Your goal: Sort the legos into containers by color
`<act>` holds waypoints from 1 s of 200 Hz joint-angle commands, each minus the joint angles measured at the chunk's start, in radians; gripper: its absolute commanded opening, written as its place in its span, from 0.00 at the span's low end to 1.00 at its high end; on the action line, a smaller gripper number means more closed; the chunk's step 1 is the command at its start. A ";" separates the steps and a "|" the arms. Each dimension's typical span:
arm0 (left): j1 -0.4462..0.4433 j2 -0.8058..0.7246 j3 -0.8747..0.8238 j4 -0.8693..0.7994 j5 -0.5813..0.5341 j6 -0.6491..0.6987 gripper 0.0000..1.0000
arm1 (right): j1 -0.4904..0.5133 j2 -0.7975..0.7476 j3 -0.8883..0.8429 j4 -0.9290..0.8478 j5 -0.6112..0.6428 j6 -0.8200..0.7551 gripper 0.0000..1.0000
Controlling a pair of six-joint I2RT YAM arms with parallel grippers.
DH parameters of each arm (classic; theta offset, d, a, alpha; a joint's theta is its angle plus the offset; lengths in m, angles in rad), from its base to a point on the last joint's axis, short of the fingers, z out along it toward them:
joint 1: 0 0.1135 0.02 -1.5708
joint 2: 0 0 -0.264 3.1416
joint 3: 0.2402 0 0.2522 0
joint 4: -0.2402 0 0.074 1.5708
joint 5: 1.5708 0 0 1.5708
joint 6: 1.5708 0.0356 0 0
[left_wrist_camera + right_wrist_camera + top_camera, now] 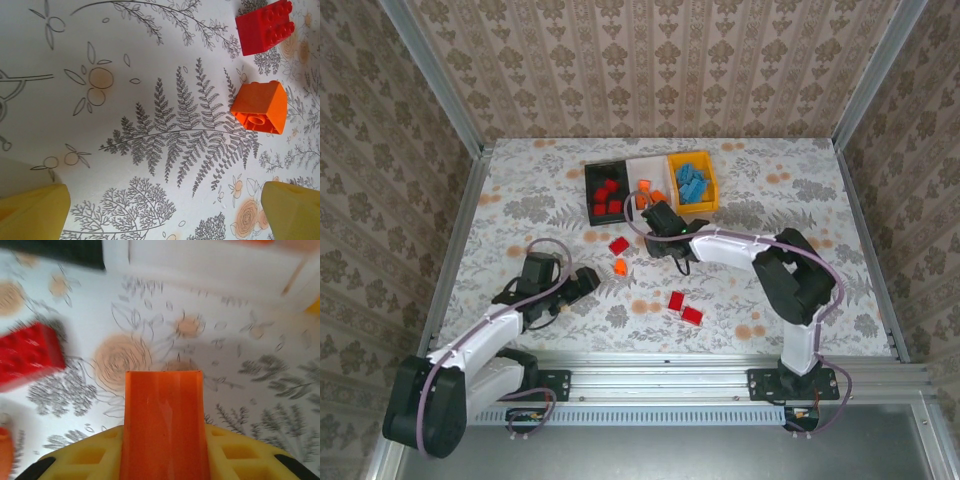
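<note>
The orange lego [620, 267] [260, 106] is outward of my left gripper's open fingers and below them, so the gripper will next move outward with a turn and lower its fingers around the lego.
Three containers stand in a row at the back: a black bin [592, 203] with red legos, a white bin [642, 166] with orange ones, and an orange-yellow bin [713, 186] with blue ones. My right gripper [665, 222] hovers just in front of the white bin [210, 265], shut on an orange lego [163, 420] between its yellow fingers [235, 455]. My left gripper [588, 280] is open over bare table, with an orange lego [260, 106] and a red lego [265, 26] ahead of it to the right.
Loose on the floral table are a red lego [618, 245], an orange one [620, 266], and two red ones [676, 300] [692, 316] nearer the front. A red lego [27, 357] lies left of my right gripper. Metal frame rails edge the table.
</note>
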 commanded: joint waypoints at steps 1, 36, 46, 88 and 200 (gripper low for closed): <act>-0.013 0.020 0.039 0.032 0.021 0.011 1.00 | -0.032 -0.029 0.095 -0.015 0.074 -0.032 0.36; -0.087 0.080 0.100 0.009 0.010 0.057 0.99 | -0.080 0.178 0.395 -0.127 0.146 -0.132 0.36; -0.122 0.101 0.134 -0.022 -0.009 0.084 0.99 | -0.092 0.248 0.487 -0.164 0.158 -0.157 0.36; -0.168 0.182 0.219 -0.067 -0.023 0.136 0.99 | -0.127 0.398 0.725 -0.255 0.121 -0.173 0.42; -0.321 0.596 0.635 -0.258 -0.294 0.362 0.87 | -0.048 -0.187 0.091 0.024 0.100 0.011 0.65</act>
